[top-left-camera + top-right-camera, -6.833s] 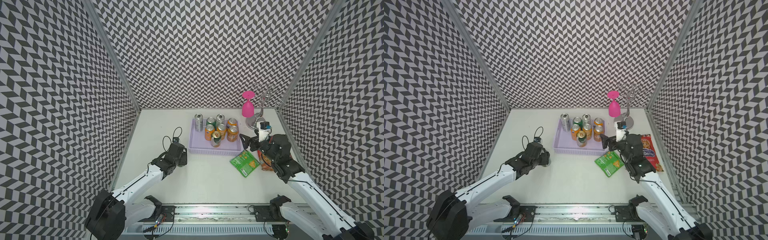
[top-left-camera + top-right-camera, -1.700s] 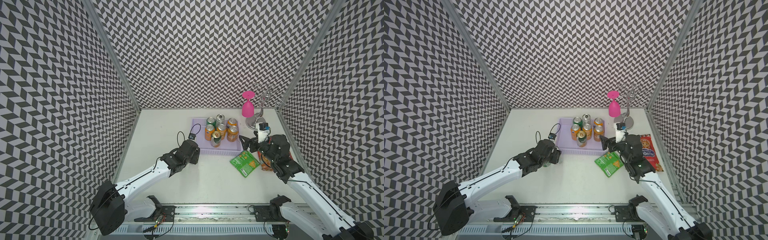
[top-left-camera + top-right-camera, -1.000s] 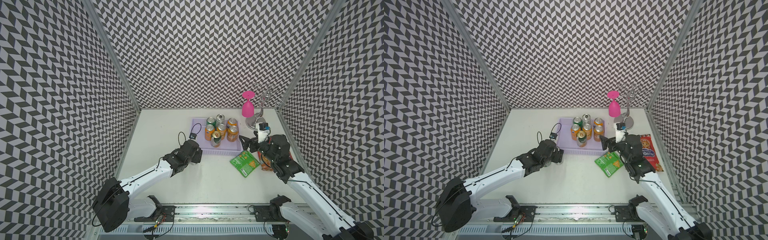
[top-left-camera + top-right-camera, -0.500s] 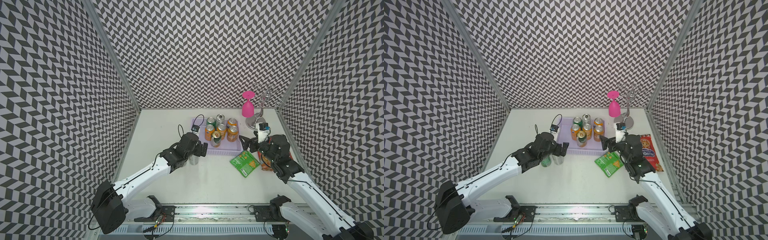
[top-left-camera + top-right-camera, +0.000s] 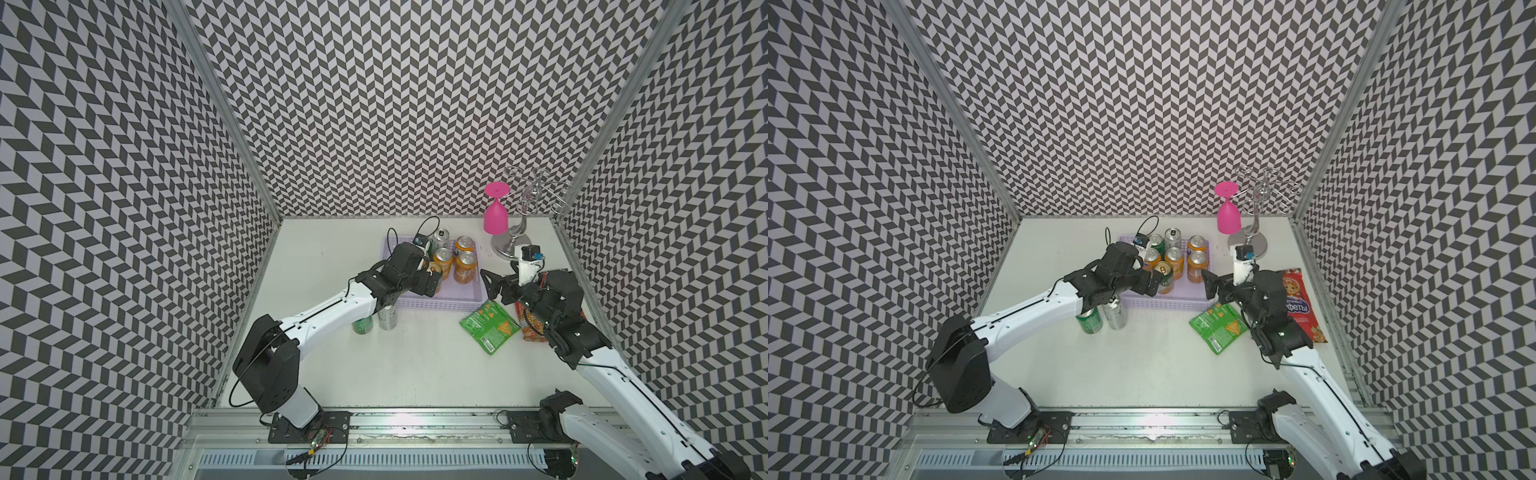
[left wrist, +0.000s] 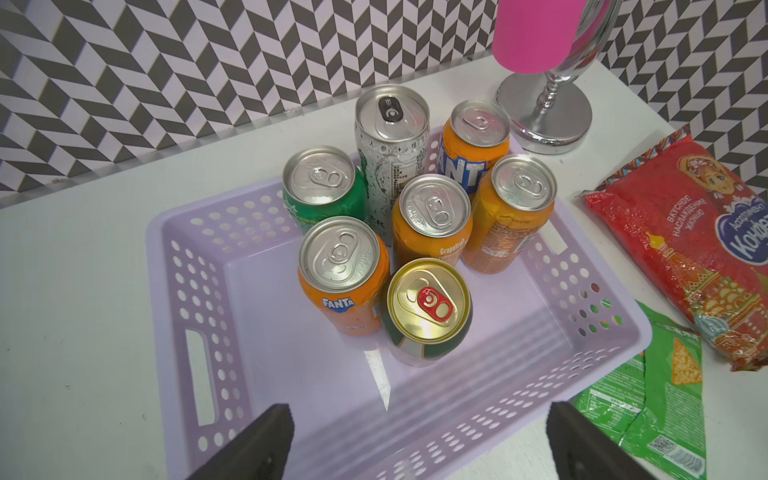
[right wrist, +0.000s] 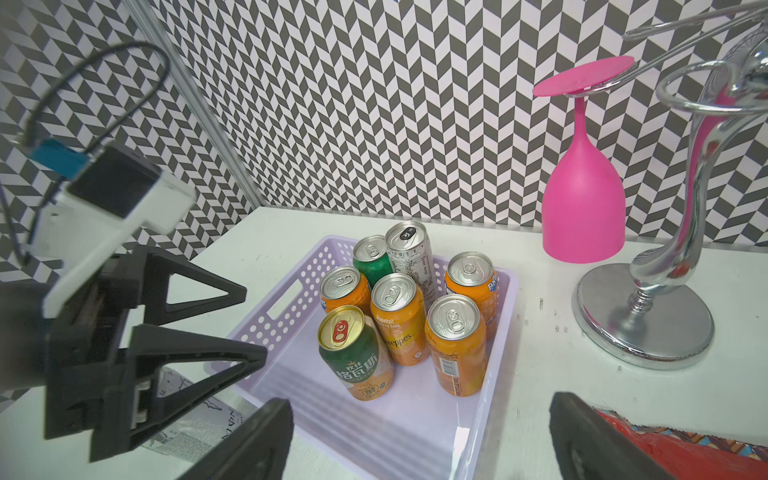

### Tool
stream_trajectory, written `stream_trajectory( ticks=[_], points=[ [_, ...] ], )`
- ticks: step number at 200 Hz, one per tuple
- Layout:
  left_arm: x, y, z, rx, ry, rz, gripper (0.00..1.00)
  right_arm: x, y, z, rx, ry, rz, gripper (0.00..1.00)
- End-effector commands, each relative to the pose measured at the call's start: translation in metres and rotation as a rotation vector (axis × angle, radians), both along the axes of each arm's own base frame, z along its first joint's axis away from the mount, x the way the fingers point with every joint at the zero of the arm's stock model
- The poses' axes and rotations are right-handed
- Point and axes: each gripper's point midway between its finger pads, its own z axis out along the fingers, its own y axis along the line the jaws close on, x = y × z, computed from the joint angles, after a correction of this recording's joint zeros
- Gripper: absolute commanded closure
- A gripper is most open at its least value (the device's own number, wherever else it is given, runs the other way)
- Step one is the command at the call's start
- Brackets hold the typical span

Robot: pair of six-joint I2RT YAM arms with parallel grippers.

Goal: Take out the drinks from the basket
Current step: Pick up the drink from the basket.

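The can stands foremost among the basket's drinks. My left gripper should next go down into the basket (image 6: pixel 195 291) and close around the gold-topped green can's upper end (image 6: pixel 429 304).
The lilac basket (image 5: pixel 457 305) (image 6: pixel 195 291) (image 7: pixel 498 365) holds several upright drinks: orange cans (image 5: pixel 1197 266), a green can (image 5: pixel 1156 242), a tall silver can (image 6: pixel 390 137) and a gold-topped green can (image 6: pixel 428 311) (image 7: pixel 353 353). Two more drinks, a green can (image 5: pixel 1090 323) and a silver can (image 5: pixel 1116 315), stand on the table in front of the basket's left corner, partly under my left arm. My left gripper (image 5: pixel 1152 282) (image 6: pixel 415 440) hangs open and empty over the basket's near left part. My right gripper (image 5: pixel 488 286) (image 7: pixel 415 440) is open and empty beside the basket's right end.
A pink goblet (image 5: pixel 495 214) hangs upside down on a chrome rack (image 5: pixel 510 245) behind the basket's right end. A green snack bag (image 5: pixel 490 326) and a red snack bag (image 5: pixel 1300 303) lie on the table by my right arm. Patterned walls close three sides.
My left gripper has opened, left the silver can on the table beside the green one, and moved back over the basket. The right arm has not moved.
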Motion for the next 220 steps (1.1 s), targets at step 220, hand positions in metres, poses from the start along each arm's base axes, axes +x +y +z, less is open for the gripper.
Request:
stream_trajectory(
  ticks=[220],
  points=[
    [0.057, -0.041, -0.080, 0.140, 0.074, 0.031, 0.17, -0.001, -0.007, 0.009, 0.006, -0.044, -0.032, 0.00]
  ],
)
